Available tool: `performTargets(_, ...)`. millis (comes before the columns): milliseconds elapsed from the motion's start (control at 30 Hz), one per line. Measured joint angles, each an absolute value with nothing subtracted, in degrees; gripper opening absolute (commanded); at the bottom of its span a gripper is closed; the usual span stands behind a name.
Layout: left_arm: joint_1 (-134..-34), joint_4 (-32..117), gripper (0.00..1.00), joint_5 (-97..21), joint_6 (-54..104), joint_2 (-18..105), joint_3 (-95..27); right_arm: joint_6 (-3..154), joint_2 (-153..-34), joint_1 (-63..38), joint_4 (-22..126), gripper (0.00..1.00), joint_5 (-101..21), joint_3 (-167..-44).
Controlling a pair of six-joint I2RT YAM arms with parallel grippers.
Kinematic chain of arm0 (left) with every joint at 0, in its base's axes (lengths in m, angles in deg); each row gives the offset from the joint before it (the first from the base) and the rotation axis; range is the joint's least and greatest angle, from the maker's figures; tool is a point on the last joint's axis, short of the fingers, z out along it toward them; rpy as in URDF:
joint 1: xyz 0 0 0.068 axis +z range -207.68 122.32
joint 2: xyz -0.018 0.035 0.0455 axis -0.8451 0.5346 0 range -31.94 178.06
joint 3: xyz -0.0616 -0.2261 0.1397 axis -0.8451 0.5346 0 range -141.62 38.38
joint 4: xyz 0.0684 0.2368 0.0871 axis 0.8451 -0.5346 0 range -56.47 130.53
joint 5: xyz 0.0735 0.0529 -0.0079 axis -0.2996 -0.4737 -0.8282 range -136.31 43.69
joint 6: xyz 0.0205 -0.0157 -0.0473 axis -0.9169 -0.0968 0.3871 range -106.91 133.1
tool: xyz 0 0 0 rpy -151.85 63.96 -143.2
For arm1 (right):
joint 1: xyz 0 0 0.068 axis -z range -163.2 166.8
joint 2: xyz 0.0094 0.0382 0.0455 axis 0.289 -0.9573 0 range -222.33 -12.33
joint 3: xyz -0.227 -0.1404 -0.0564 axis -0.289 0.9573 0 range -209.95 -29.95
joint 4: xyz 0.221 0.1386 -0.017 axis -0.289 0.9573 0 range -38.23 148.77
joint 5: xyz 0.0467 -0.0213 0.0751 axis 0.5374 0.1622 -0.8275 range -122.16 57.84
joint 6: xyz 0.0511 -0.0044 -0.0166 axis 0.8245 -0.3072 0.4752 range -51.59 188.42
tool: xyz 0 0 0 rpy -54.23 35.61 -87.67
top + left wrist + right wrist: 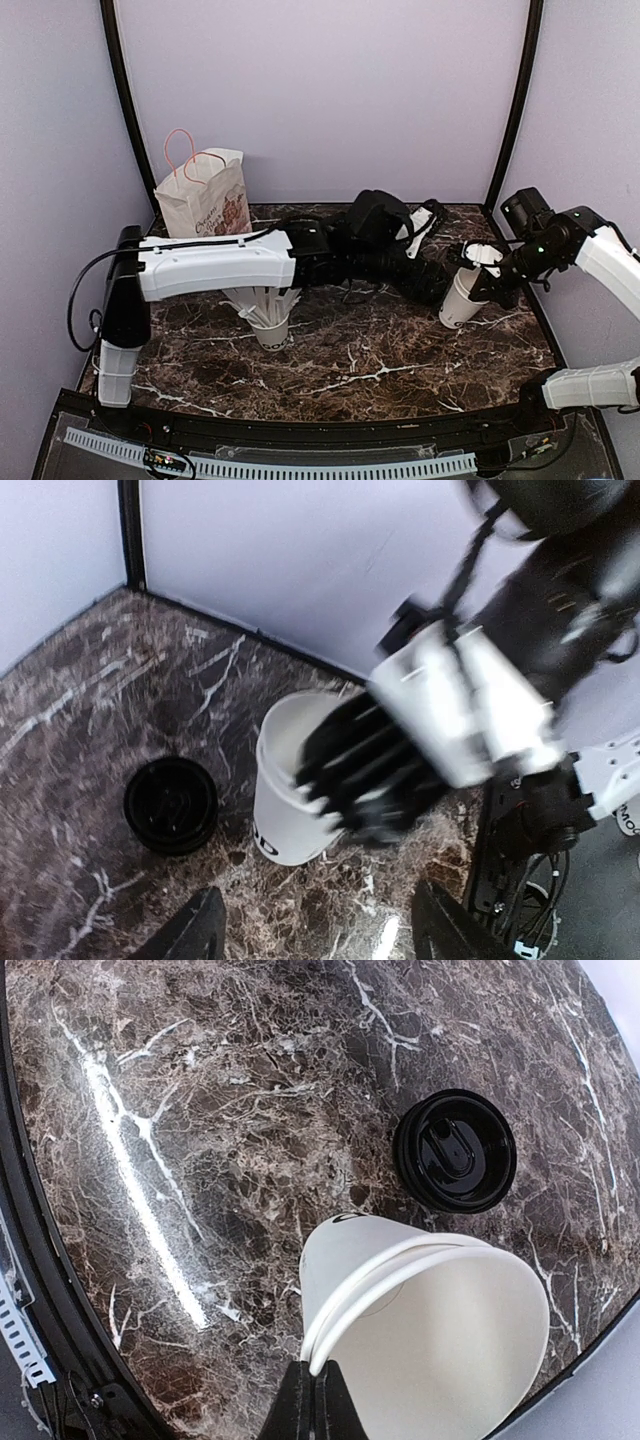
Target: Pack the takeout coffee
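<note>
My left gripper swings to the left in the top view and down onto the straw cup's rim next, since my right gripper holds the paper cup.
The white paper cup of the takeout coffee is held tilted above the marble at the right, with no lid on it. A double rim shows at its mouth. My right gripper is shut on the near rim of the cup. The black round lid lies flat on the table just beside the cup. My left gripper hovers close to the cup, open, with only bare marble between its fingers. The right arm's blurred fingers cover part of the cup in the left wrist view.
A paper bag with pink handles stands open at the back left. A white cup with wrapped straws sits front centre, under the left arm. Black frame posts and lilac walls close in the table.
</note>
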State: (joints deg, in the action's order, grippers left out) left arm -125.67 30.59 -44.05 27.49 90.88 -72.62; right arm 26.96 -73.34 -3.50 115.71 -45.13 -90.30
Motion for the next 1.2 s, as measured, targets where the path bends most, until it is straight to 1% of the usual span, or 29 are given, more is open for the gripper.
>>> performTargets(100, -127.51, 28.43, 0.66, -46.09, 21.85, 83.63, -72.38, 26.99, -73.49, -3.48, 114.88, 0.0, -45.24, -89.39)
performTargets(200, -129.17, 26.51, 0.64, -49.52, 19.27, 73.57, -69.78, 27.03, -73.93, -3.45, 114.01, 0.0, -45.59, -88.82)
performTargets(300, -129.84, 24.76, 0.64, -53.95, 19.31, 62.27, -63.94, 27.16, -74.24, -3.45, 112.68, 0.0, -45.88, -87.86)
performTargets(400, -129.52, 21.59, 0.63, -61.14, 22.05, 50.76, -56.08, 27.36, -74.78, -3.45, 111.76, 0.0, -46.16, -87.37)
performTargets(467, -129.15, 18.46, 0.62, -66.57, 25.78, 43.8, -50.77, 27.55, -75.26, -3.45, 111.36, 0.0, -46.51, -87.35)
performTargets(567, -126.89, 9.83, 0.56, -73.95, 35.51, 34.32, -43.66, 28.03, -75.79, -3.45, 110.95, 0.0, -46.86, -87.35)
performTargets(633, -124.01, 4.54, 0.54, -76.47, 42.22, 29.31, -39.33, 28.3, -75.98, -3.45, 110.8, 0.0, -46.97, -87.35)
performTargets(733, -119.53, -1.62, 0.53, -77.76, 50.81, 21.93, -31.49, 28.58, -76.09, -3.45, 110.51, 0.0, -47.17, -87.35)
performTargets(800, -118.15, -4.11, 0.56, -77.67, 54.22, 18.95, -28.12, 28.73, -76.14, -3.45, 110.4, 0.0, -47.23, -87.35)
performTargets(833, -117.06, -5.54, 0.59, -77.28, 56.08, 17.69, -26.22, 28.82, -76.16, -3.48, 110.38, 0.0, -47.32, -87.35)
performTargets(900, -115.05, -7.15, 0.61, -75.83, 58.22, 16.77, -23.79, 29.11, -76.27, -3.58, 110.34, 0.0, -47.41, -87.35)
performTargets(1067, -108.14, -7.26, 0.62, -69.08, 59.66, 20.7, -17.65, 29.76, -76.68, -3.91, 110.1, 0.0, -47.6, -87.35)
performTargets(1200, -104.67, -1.82, 0.62, -61.91, 58.04, 24.46, -11.62, 29.98, -76.84, -4.11, 110.03, 0.0, -47.87, -87.35)
